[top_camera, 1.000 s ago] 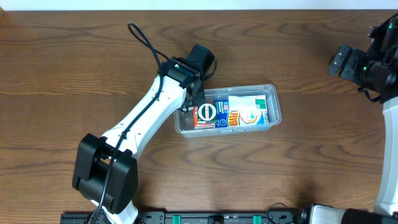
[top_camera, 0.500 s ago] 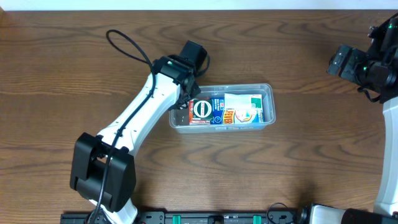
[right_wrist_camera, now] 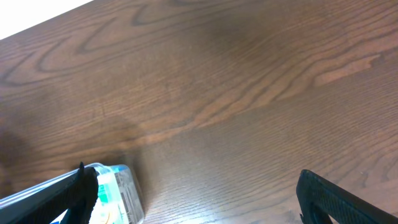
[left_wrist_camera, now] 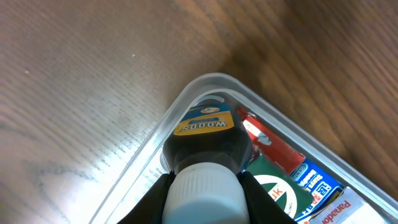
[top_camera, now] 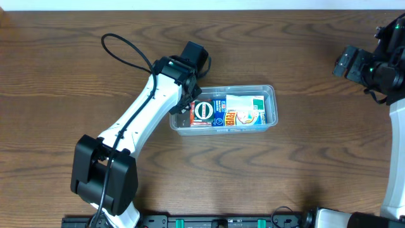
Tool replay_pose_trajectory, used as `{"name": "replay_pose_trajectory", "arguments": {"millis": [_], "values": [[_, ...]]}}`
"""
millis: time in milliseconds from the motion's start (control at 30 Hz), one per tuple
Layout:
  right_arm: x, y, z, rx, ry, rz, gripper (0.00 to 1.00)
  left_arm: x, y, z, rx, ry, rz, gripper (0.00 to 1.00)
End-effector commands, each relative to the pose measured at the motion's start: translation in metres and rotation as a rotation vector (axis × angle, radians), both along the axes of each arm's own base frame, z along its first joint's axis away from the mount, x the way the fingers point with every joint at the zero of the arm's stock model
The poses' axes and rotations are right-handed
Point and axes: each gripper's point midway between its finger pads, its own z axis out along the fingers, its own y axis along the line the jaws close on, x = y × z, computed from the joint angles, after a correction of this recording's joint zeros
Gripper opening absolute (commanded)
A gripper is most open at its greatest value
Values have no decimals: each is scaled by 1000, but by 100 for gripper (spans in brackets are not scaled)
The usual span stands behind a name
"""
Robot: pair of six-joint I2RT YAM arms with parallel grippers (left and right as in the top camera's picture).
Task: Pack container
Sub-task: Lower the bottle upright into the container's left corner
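Observation:
The left gripper lowers the dark bottle (left_wrist_camera: 208,140), its base already within the container's rim, and releases it next, since the container's corner (left_wrist_camera: 215,99) beside the red box lies below the gripper.
The clear plastic container (top_camera: 271,92) lies in the middle of the wooden table, holding several small colourful boxes (top_camera: 235,113). My left gripper (top_camera: 185,104) is at the container's left end, shut on a dark bottle (left_wrist_camera: 208,140) with a white cap (left_wrist_camera: 201,196) and a yellow-blue "WOODS" label. The bottle's base points down into the container's left corner (left_wrist_camera: 205,81), beside a red box and a green-white box (left_wrist_camera: 280,186). My right gripper (right_wrist_camera: 199,205) is open and empty, far off at the right; it sees only the container's end (right_wrist_camera: 121,186).
A black cable (top_camera: 123,47) loops above my left arm. The right arm's body (top_camera: 373,66) stays at the table's right edge. Bare wood surrounds the container.
My left gripper, holding the bottle, has shifted left, and the container has slid left with it. The right arm has not moved.

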Motion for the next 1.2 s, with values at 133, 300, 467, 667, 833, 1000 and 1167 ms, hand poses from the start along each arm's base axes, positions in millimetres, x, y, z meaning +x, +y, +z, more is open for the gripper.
{"name": "replay_pose_trajectory", "arguments": {"millis": [133,300,467,667,833,1000,1167], "values": [[0,-2,1,11,-4,-12,99,-6,1,-19,7,67,26,6],[0,-2,1,11,-4,-12,99,-7,1,-23,11,78,26,7],[0,-2,1,11,-4,-12,99,-6,0,-23,7,76,25,43],[0,-2,1,11,-4,-12,99,-8,-3,-24,-14,88,18,57],[0,-2,1,11,-4,-12,99,-8,-7,-24,-30,93,4,57],[0,-2,1,11,-4,-12,99,-1,-21,-21,-74,67,-157,57],[0,-2,1,11,-4,-12,99,4,-23,-4,-39,12,-408,73]]}}
